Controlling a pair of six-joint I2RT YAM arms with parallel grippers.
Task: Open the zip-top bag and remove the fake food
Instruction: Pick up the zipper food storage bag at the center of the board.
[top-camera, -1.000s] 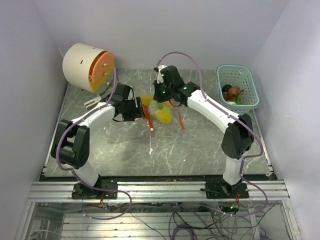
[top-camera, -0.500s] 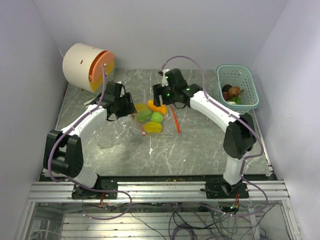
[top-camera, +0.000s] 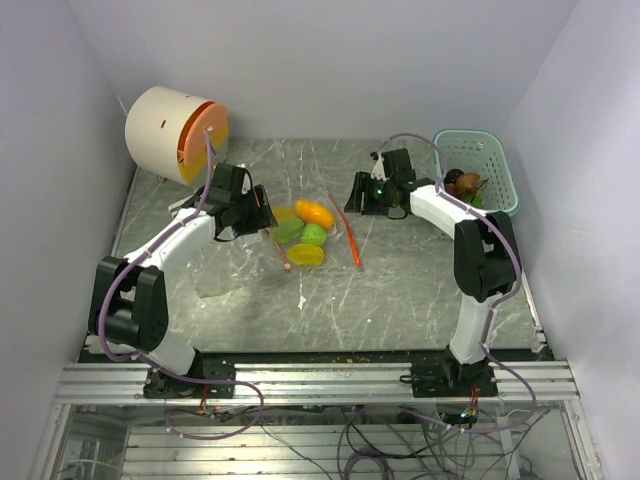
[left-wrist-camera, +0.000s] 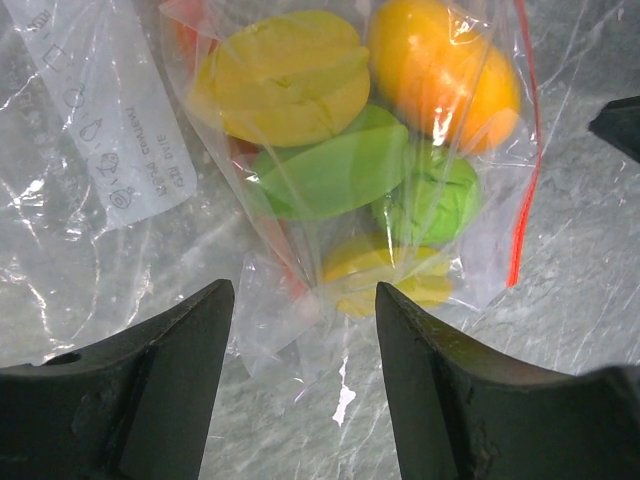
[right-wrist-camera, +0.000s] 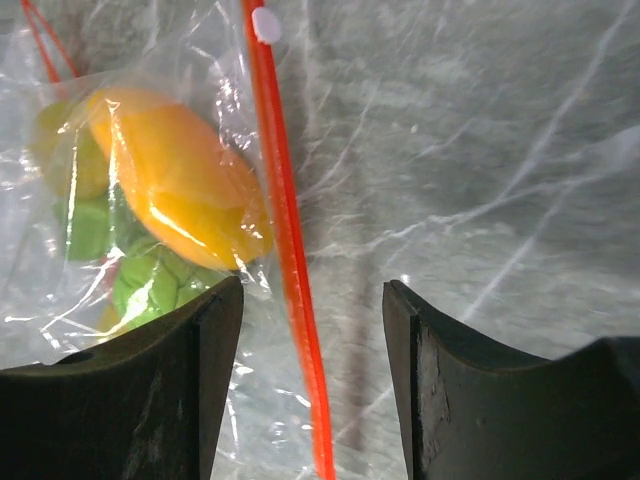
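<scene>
Next I need to lower my right gripper to its left in the top view, where the bag's red strip lies below, to pinch the strip between the open fingers.
The zip-top bag (top-camera: 305, 233) lies flat on the marble table, its red strip (top-camera: 353, 238) on the right side. Inside it the fake food shows as an orange piece (left-wrist-camera: 445, 60), two yellow pieces (left-wrist-camera: 285, 75) and green pieces (left-wrist-camera: 335, 170). My left gripper (top-camera: 265, 213) stands open just left of the bag, with a loose plastic corner (left-wrist-camera: 290, 320) lying between its jaws, not pinched. My right gripper (top-camera: 353, 192) is open above the bag's right edge. The red strip (right-wrist-camera: 290, 250) runs between its jaws without touching them.
A pale teal basket (top-camera: 503, 180) at the back right holds brown and green toy pieces (top-camera: 466, 185). A white cylinder with an orange face (top-camera: 165, 128) stands at the back left. Walls close in the table on three sides.
The bag hung between both grippers a second ago and now lies on the table. My right gripper opened and drew back to the right. My left gripper moved back to the left.
</scene>
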